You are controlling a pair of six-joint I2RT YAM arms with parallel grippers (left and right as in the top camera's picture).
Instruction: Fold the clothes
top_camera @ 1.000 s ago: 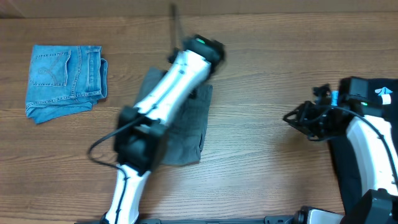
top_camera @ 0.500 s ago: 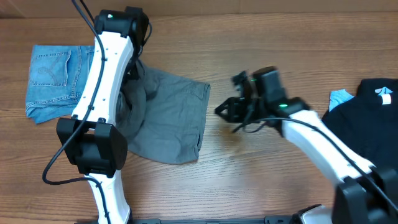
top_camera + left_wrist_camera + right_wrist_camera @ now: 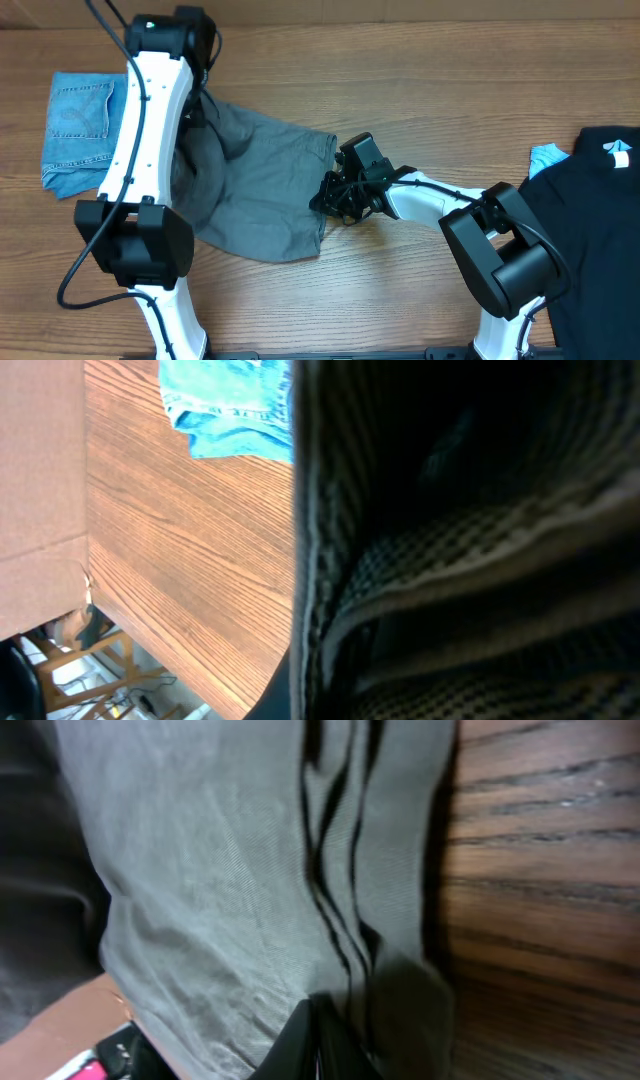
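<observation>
The shorts are bunched. My right gripper needs to slide across the bare tabletop to its right in the overhead view next and let go of the hem.
The grey shorts (image 3: 270, 190) lie spread on the wooden table left of centre, with the upper left part bunched and lifted. My left gripper (image 3: 203, 100) is at that bunched corner and seems shut on the cloth. In the left wrist view, dark grey fabric with a pale speckled lining (image 3: 450, 560) covers the right half of the frame and hides the fingers. My right gripper (image 3: 333, 197) is at the shorts' right edge. In the right wrist view its dark fingers (image 3: 320, 1035) are pressed together on the grey cloth (image 3: 220, 870) beside the stitched hem.
Folded blue denim shorts (image 3: 85, 125) lie at the far left, just beyond my left arm, and also show in the left wrist view (image 3: 235, 405). A black garment (image 3: 590, 230) and a small blue piece (image 3: 545, 157) lie at the right edge. A cardboard wall runs along the back.
My right arm has swung left from the right side of the table to the shorts' right edge. My left gripper has shifted left and back, drawing the shorts' upper left corner with it.
</observation>
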